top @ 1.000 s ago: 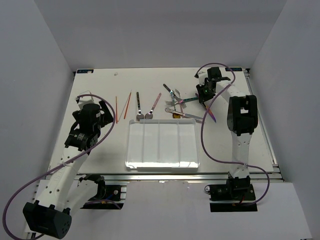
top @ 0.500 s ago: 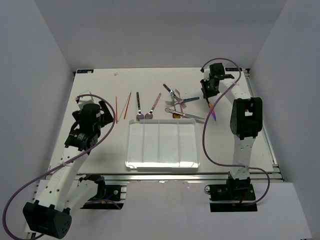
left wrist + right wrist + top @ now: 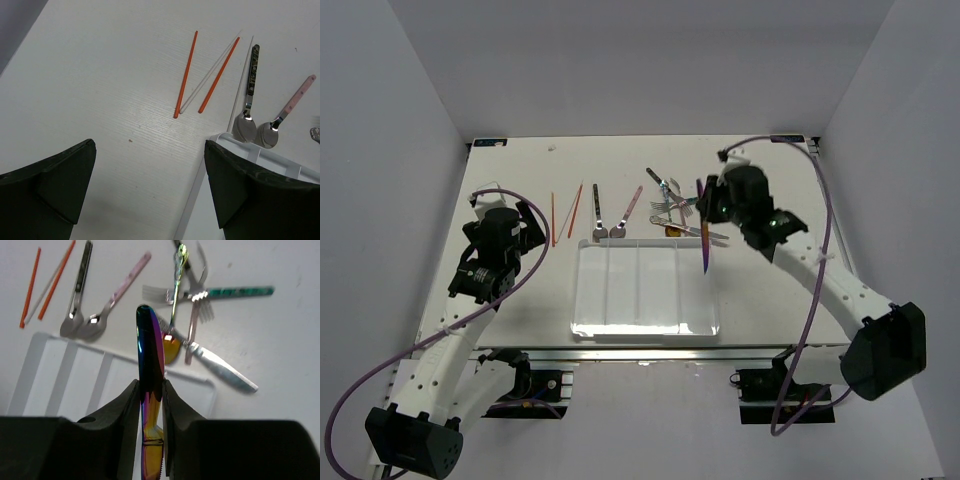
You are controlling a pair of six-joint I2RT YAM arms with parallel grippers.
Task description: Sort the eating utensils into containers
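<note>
The knife already runs along the tray's empty end section (image 3: 696, 292) (image 3: 186, 396) nearest this arm, so next my right gripper needs to move back and down into that section to release the knife.
My right gripper (image 3: 708, 212) is shut on an iridescent knife (image 3: 704, 232), held in the air over the far right corner of the white tray (image 3: 645, 330); it shows between my fingers in the right wrist view (image 3: 150, 355). Two red-orange chopsticks (image 3: 563, 214) and two spoons (image 3: 608, 215) lie left of centre, behind the tray. A pile of forks, a knife and a teal-handled piece (image 3: 678, 208) lies behind the tray's right corner. My left gripper (image 3: 150, 165) is open and empty above the table by the tray's left corner (image 3: 220, 137).
The tray's four compartments hold nothing that I can see. White walls enclose the table on the left, back and right. Purple cables loop beside both arms.
My right arm has swung from the far right of the table toward the centre, carrying the iridescent knife to above the tray's far right corner. The left arm has barely moved.
</note>
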